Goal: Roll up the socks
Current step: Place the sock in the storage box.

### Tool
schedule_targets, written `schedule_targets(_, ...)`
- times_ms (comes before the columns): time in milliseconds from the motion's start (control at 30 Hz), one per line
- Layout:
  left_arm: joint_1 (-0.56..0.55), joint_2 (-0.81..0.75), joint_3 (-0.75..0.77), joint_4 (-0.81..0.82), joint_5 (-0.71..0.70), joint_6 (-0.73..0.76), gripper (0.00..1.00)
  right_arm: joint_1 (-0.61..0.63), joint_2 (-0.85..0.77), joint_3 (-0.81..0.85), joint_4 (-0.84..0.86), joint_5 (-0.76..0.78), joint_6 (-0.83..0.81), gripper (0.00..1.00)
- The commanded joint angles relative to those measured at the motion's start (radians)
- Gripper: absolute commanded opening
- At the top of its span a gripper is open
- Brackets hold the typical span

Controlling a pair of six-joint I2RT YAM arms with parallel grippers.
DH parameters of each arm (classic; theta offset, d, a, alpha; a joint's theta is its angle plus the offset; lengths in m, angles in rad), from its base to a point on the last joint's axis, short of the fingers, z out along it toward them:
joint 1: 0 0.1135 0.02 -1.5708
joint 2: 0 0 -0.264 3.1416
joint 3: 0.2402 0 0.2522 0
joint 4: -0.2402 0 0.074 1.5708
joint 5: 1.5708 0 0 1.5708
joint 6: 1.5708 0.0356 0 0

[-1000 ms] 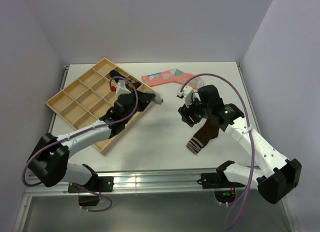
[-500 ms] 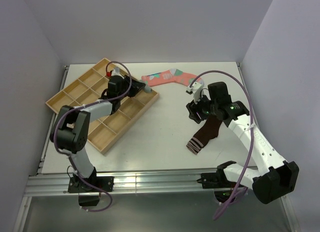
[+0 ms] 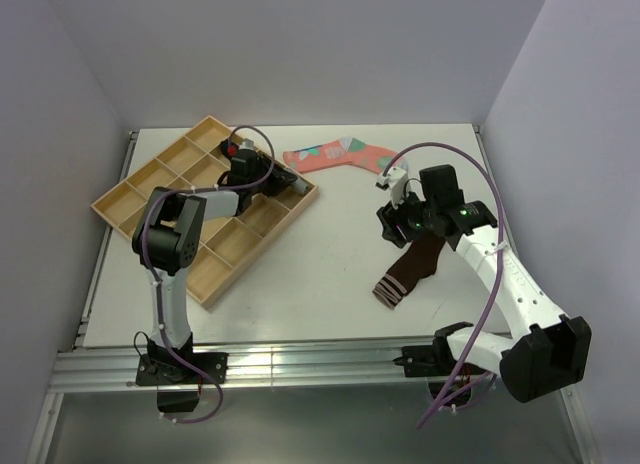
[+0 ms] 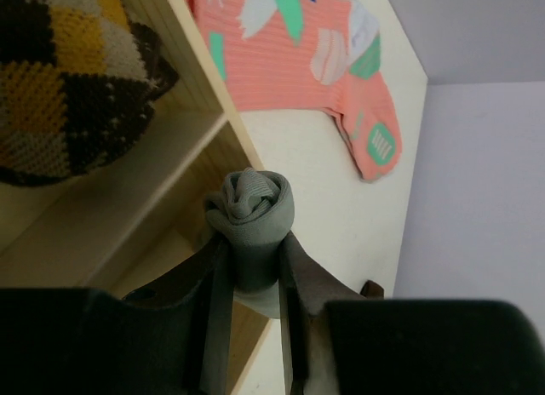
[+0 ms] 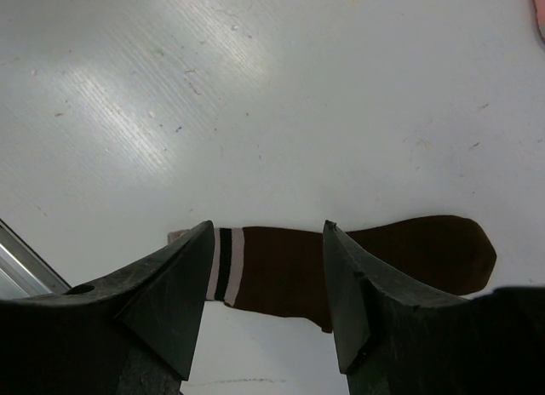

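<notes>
My left gripper lowers the rolled grey sock (image 4: 251,203) into the corner section of the tray beside the checked sock next and then opens, since that section stands empty.
The rolled grey sock (image 4: 251,203) is pinched between the fingers of my left gripper (image 4: 253,242), which is shut on it above the right corner of the wooden tray (image 4: 162,191). From above, the left gripper (image 3: 268,177) is over that corner of the tray (image 3: 160,199). The dark brown sock (image 3: 408,272) with its white-striped cuff lies flat on the table. My right gripper (image 3: 393,224) hovers above its toe end, apart from it. In the right wrist view the brown sock (image 5: 366,259) lies below the open right gripper (image 5: 268,229), with nothing between the fingers.
A pink patterned sock (image 3: 340,156) lies on the table behind the tray, also seen as the pink sock (image 4: 289,63). A rolled brown-and-yellow checked sock (image 4: 68,80) sits in a tray compartment. The table's front rail (image 3: 300,359) runs along the near edge.
The left arm has lowered its gripper towards the tray's right corner, still holding the grey roll. The right gripper has shifted slightly right.
</notes>
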Motion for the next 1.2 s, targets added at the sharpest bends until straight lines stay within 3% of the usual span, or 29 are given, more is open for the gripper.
schedule_targets(0, 0.004, 0.022, 0.061, -0.090, -0.021, 0.021, 0.00, -0.016, 0.002, -0.006, 0.026, -0.021, -0.020, 0.61)
schedule_targets(433, -0.016, 0.102, 0.200, -0.437, -0.146, 0.050, 0.00, -0.024, 0.011, -0.014, 0.015, -0.024, -0.020, 0.61)
schedule_targets(533, -0.020, 0.106, 0.217, -0.493, -0.178, 0.047, 0.11, -0.025, 0.011, -0.020, 0.013, -0.016, -0.023, 0.61)
schedule_targets(667, -0.022, 0.115, 0.234, -0.533, -0.193, 0.042, 0.16, -0.027, 0.010, -0.024, 0.007, -0.012, -0.029, 0.61)
schedule_targets(933, -0.039, 0.083, 0.242, -0.569, -0.233, 0.064, 0.46, -0.027, 0.020, -0.020, -0.010, -0.007, -0.033, 0.61)
schedule_targets(1167, -0.045, 0.024, 0.223, -0.581, -0.241, 0.081, 0.53, -0.031, 0.031, -0.015, -0.017, -0.003, -0.038, 0.61)
